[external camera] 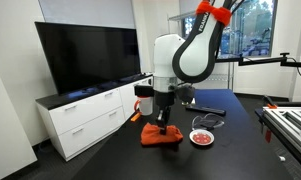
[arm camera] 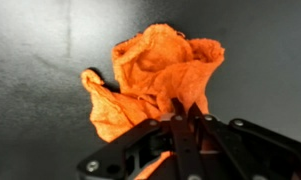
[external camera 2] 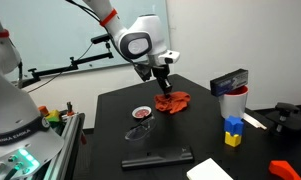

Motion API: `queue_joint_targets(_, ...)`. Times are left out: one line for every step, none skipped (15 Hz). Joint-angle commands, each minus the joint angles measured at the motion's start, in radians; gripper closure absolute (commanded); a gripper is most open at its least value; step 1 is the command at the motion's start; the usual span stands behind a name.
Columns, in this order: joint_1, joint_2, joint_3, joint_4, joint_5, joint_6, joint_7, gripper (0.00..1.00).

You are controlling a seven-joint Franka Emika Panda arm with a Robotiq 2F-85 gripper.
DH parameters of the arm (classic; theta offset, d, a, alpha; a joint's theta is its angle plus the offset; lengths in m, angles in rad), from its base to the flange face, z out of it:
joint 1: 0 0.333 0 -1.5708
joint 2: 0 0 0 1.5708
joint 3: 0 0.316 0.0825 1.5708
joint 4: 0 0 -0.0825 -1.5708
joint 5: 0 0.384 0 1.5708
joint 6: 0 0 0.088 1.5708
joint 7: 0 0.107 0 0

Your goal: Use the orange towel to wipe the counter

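Observation:
Next, my gripper slides the pinched towel along the bare counter between my gripper and the white cup, toward the cup, then releases the towel's near edge.
The orange towel [arm camera: 155,75] lies crumpled on the black counter [arm camera: 40,60]. It shows in both exterior views [external camera: 162,137] [external camera 2: 173,101]. My gripper [arm camera: 185,112] is shut on the near edge of the towel, with cloth pinched between the fingertips. In both exterior views the gripper [external camera: 163,124] [external camera 2: 162,86] comes straight down onto the towel, which rests on the counter [external camera: 230,120] [external camera 2: 190,130].
A small round dish with red contents [external camera: 201,137] [external camera 2: 141,113] sits on the counter near the towel. A black flat tool [external camera 2: 157,158], coloured blocks [external camera 2: 232,132], a white cup [external camera 2: 233,100] and a pair of clear safety glasses [external camera: 207,118] are on the counter. A white TV cabinet [external camera: 85,115] stands beyond.

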Motion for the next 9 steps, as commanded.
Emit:
queue_joint_targets(-0.007, -0.043, 0.041, -0.016, 0.029, 0.004, -0.041, 0.98)
queue_joint_targets(-0.008, -0.043, 0.052, -0.016, 0.033, 0.005, -0.044, 0.98)
queue_joint_targets(-0.009, -0.046, 0.058, -0.015, 0.035, 0.003, -0.046, 0.98)
queue_joint_targets(-0.009, -0.046, 0.062, -0.015, 0.036, 0.004, -0.046, 0.98)
queue_joint_targets(-0.007, -0.046, 0.059, -0.013, 0.031, 0.005, -0.043, 0.98)
queue_joint_targets(-0.008, -0.044, 0.057, -0.011, 0.03, 0.004, -0.043, 0.98)
queue_joint_targets(-0.009, -0.042, 0.053, -0.01, 0.028, 0.004, -0.042, 0.98)
queue_joint_targets(-0.013, -0.04, 0.048, -0.01, 0.026, 0.003, -0.042, 0.98)
queue_joint_targets(-0.015, -0.039, 0.038, -0.01, 0.021, 0.002, -0.04, 0.98)
